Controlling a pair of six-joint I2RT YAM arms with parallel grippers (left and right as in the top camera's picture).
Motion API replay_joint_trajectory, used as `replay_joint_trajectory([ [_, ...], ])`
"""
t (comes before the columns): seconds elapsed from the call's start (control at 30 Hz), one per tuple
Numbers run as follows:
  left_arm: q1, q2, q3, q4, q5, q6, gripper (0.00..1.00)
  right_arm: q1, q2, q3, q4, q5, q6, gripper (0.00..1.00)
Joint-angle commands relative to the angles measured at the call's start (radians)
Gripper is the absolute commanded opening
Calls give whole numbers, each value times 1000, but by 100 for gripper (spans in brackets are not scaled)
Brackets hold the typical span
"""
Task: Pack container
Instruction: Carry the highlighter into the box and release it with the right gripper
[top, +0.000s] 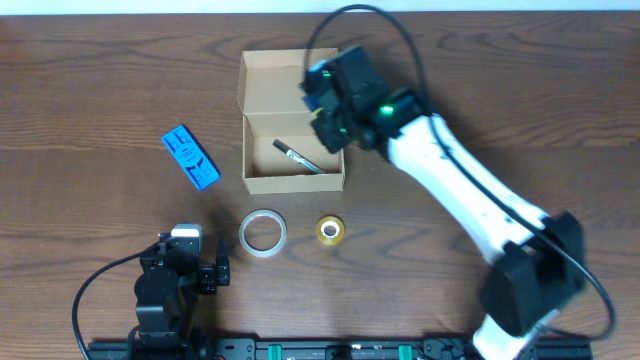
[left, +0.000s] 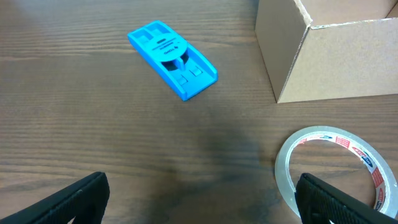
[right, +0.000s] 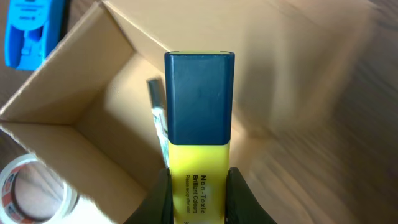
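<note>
Next, my right gripper shifts and lowers to release the yellow highlighter, since the bare bottom of the box beside the pen lies below, to the left in the overhead view.
The container (top: 246, 150) is a tan cardboard box, open, with its flap lid lying back toward the far side. It also shows in the left wrist view (left: 329, 59) and the right wrist view (right: 68, 106). A black pen (top: 297, 157) lies on its floor. My right gripper (top: 335, 100) hangs over the box's far right corner. In its wrist view, the right gripper (right: 198, 180) is shut on a yellow highlighter (right: 199, 106) with a dark blue cap, pointing down into the box. My left gripper (top: 188, 258) rests near the front left, open and empty (left: 199, 199).
A blue plastic item (top: 190, 157) lies left of the box. A clear tape roll (top: 245, 235) and a small yellow tape roll (top: 322, 232) sit in front of it. The clear roll (left: 292, 162) is just beside my left gripper's right finger.
</note>
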Motion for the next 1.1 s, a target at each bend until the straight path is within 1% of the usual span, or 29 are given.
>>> replay_joint_trajectory([
  [0.0,4,-6,-6,1,-8,14,95,45,69,72,-2,-5,-80,3],
  [0.13,4,-6,-6,1,-8,14,96,70,139,80,-10,-5,-135,3],
  [0.3,4,-6,-6,1,-8,14,95,76,206,80,-17,-5,-168,2],
  [0.53,4,-6,-6,1,-8,14,96,77,259,80,-11,-1,-187,7],
  [0.63,4,-6,-6,1,-8,14,95,77,262,79,0,-1,-187,14],
  [0.8,4,-6,-6,1,-8,14,95,77,262,81,48,0,-187,32],
  [0.93,4,-6,-6,1,-8,14,96,77,262,110,59,0,-187,38],
  [1.03,4,-6,-6,1,-8,14,95,77,262,151,45,6,-186,39],
  [1.07,4,-6,-6,1,-8,14,95,78,261,171,32,6,-185,42],
])
